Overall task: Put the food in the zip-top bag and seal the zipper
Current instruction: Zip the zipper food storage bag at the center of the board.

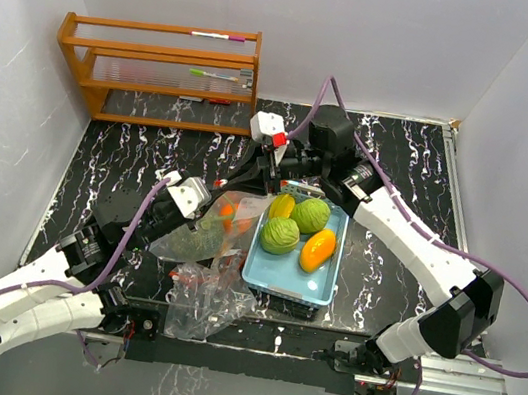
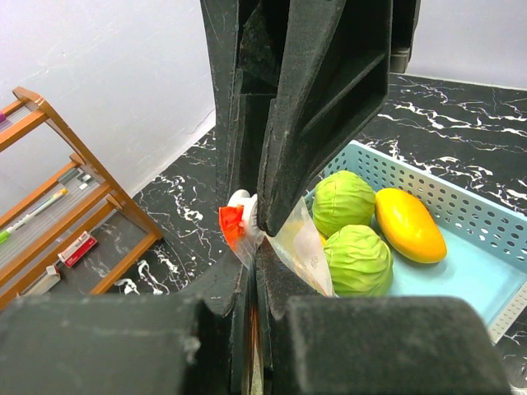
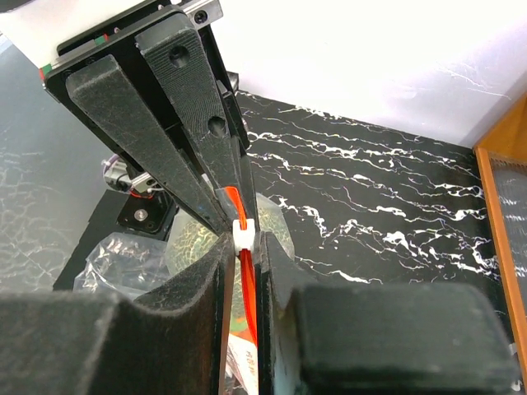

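The right gripper pulls the zipper slider [image 3: 244, 235] toward the basket along the hanging red zipper strip [image 3: 249, 300] next and releases it, since the slider is still close to my left gripper.
The clear zip-top bag [image 1: 210, 229] lies left of the basket and holds a netted melon [image 3: 191, 243] and an orange [image 1: 229, 214]. My left gripper [image 1: 216, 193] [image 2: 254, 240] is shut on the bag's top edge, beside the red zipper strip. My right gripper [image 1: 257, 181] [image 3: 244, 240] faces it, shut on the white zipper slider [image 3: 244, 235] on the red strip. Two green cabbages [image 1: 280, 235] [image 1: 311, 216], a yellow piece [image 1: 283, 205] and an orange-yellow mango [image 1: 318, 250] lie in the light-blue basket [image 1: 290, 285].
A second crumpled clear bag [image 1: 208, 302] lies near the front edge. A wooden rack [image 1: 159, 68] with pens stands at the back left. White walls close in the black marbled table [image 1: 400, 170] on three sides.
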Controlling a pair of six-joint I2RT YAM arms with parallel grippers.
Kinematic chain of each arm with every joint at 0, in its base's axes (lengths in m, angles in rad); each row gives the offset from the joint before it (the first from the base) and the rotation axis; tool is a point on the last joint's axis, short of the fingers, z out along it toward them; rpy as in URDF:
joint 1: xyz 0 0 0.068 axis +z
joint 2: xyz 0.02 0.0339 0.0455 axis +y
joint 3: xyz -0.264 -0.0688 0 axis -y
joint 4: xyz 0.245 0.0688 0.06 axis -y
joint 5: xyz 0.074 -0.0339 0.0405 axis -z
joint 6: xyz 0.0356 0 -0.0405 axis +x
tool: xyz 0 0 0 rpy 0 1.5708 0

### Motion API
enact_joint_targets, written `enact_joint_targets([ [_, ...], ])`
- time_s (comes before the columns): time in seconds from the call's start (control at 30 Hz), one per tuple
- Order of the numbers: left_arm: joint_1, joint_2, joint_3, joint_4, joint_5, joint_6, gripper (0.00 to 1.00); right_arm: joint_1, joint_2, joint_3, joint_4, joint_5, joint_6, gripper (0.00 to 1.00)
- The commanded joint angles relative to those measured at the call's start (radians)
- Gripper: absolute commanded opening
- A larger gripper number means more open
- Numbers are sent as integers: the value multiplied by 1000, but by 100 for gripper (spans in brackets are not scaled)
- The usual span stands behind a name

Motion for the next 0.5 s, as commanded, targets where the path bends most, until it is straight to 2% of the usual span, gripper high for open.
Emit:
enact_joint_targets([
  [0.0, -2, -32, 40, 64, -3, -7, 0, 3, 11, 40, -11, 28, 2, 12],
  [0.47, -2, -70, 56, 34, -18, 5, 0, -40, 6, -4, -82, 142, -29, 10],
])
